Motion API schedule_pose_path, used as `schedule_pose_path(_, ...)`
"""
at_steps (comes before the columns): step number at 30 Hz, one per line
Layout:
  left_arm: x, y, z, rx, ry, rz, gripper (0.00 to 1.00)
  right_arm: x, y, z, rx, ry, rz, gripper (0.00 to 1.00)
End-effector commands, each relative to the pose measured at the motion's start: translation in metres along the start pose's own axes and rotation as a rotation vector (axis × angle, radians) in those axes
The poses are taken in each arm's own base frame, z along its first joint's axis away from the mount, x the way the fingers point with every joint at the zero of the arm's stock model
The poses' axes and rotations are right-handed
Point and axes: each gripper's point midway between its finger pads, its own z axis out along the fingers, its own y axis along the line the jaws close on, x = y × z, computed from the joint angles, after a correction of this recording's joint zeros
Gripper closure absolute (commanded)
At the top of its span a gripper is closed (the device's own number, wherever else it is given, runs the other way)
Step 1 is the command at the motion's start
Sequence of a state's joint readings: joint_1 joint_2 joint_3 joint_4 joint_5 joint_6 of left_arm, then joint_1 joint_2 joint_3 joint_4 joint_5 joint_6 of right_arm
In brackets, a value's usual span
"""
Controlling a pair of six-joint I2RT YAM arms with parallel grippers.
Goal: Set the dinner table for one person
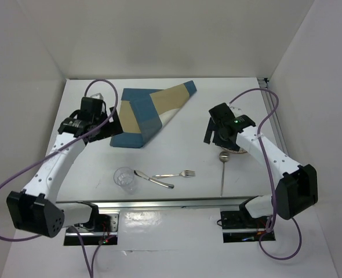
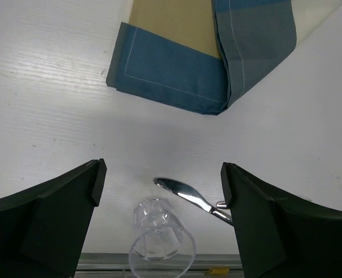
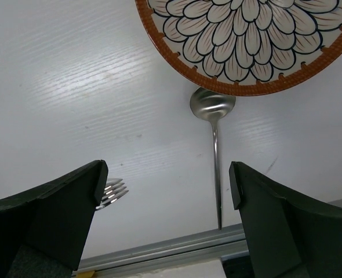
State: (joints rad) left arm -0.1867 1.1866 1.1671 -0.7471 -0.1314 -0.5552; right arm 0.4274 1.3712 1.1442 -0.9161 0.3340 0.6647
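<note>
My left gripper tilts and comes down onto the hem of the placemat's near blue corner (image 1: 114,142) (image 2: 118,82) next, since that corner lies flat and clear of the fold.
The dinner table (image 1: 188,124) is a white top with a silver rail at its near edge. A folded blue-and-tan placemat (image 1: 145,113) lies at the back left. A clear glass (image 1: 124,178), a knife (image 1: 155,180), a fork (image 1: 177,174) and a spoon (image 1: 223,171) lie near the front. My left gripper (image 1: 108,123) hovers open and empty by the placemat's left edge (image 2: 177,75), with the glass (image 2: 158,237) and knife (image 2: 188,197) below it. My right gripper (image 1: 213,134) hovers open and empty beside a flower-patterned plate (image 3: 246,40), which my right arm mostly hides in the top view.
White walls enclose the table on the left, back and right. The silver rail (image 1: 177,202) runs along the near edge, just past the spoon's handle tip (image 3: 219,223). The fork's tines (image 3: 112,191) show by my right gripper's left finger.
</note>
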Motion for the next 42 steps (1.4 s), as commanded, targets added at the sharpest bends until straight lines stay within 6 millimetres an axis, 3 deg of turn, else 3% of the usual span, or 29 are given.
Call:
schedule_pose_path(1, 0.009, -0.007, 0.012, 0.005, 0.096, -0.001, 0.00, -0.014, 0.008, -0.005, -0.036, -0.042, 0.041, 0.01)
schedule_pose_path(4, 0.017, -0.003, 0.019, -0.021, 0.136, -0.008, 0.00, -0.015, 0.020, -0.009, -0.094, -0.038, -0.003, 0.01)
schedule_pose_path(8, 0.036, -0.018, 0.036, 0.062, 0.250, 0.031, 0.01, -0.017, 0.038, -0.023, -0.226, -0.103, -0.035, 0.01)
schedule_pose_path(17, 0.034, 0.014, 0.086, -0.107, 0.346, -0.205, 0.00, -0.003, 0.045, -0.017, -0.266, -0.065, -0.082, 0.01)
schedule_pose_path(21, 0.038, 0.033, 0.118, -0.120, 0.375, -0.299, 0.00, 0.001, 0.051, -0.015, -0.301, -0.052, -0.092, 0.01)
schedule_pose_path(24, 0.037, 0.034, 0.134, -0.116, 0.395, -0.311, 0.01, -0.002, 0.060, -0.018, -0.347, -0.060, -0.088, 0.01)
schedule_pose_path(26, 0.049, 0.038, 0.148, -0.130, 0.451, -0.326, 0.01, -0.008, 0.072, -0.016, -0.360, -0.070, -0.106, 0.01)
schedule_pose_path(27, 0.049, 0.039, 0.152, -0.133, 0.457, -0.326, 0.01, -0.014, 0.088, -0.024, -0.392, -0.097, -0.137, 0.01)
schedule_pose_path(29, 0.054, 0.036, 0.163, -0.117, 0.473, -0.343, 0.01, -0.013, 0.102, -0.015, -0.370, -0.088, -0.175, 0.01)
schedule_pose_path(34, 0.070, 0.028, 0.183, -0.064, 0.521, -0.383, 0.03, -0.017, 0.163, -0.003, -0.396, -0.088, -0.281, 0.01)
schedule_pose_path(36, 0.079, 0.027, 0.195, -0.054, 0.545, -0.389, 0.13, -0.018, 0.186, 0.000, -0.422, -0.100, -0.295, 0.01)
schedule_pose_path(37, 0.082, 0.029, 0.197, -0.059, 0.554, -0.391, 0.30, -0.014, 0.210, 0.004, -0.459, -0.083, -0.315, 0.01)
schedule_pose_path(38, 0.076, 0.025, 0.198, -0.040, 0.541, -0.391, 0.48, -0.015, 0.222, 0.007, -0.478, -0.070, -0.319, 0.01)
schedule_pose_path(39, 0.080, 0.026, 0.201, -0.046, 0.552, -0.392, 0.71, -0.025, 0.244, -0.006, -0.530, -0.079, -0.320, 0.01)
schedule_pose_path(40, 0.075, 0.025, 0.202, -0.040, 0.542, -0.391, 0.90, -0.011, 0.257, 0.016, -0.510, -0.029, -0.336, 0.01)
schedule_pose_path(41, 0.077, 0.025, 0.200, -0.045, 0.551, -0.392, 1.00, -0.007, 0.263, 0.023, -0.500, 0.003, -0.326, 0.01)
schedule_pose_path(42, 0.075, 0.025, 0.199, -0.044, 0.553, -0.384, 1.00, -0.005, 0.273, 0.026, -0.497, 0.016, -0.330, 0.01)
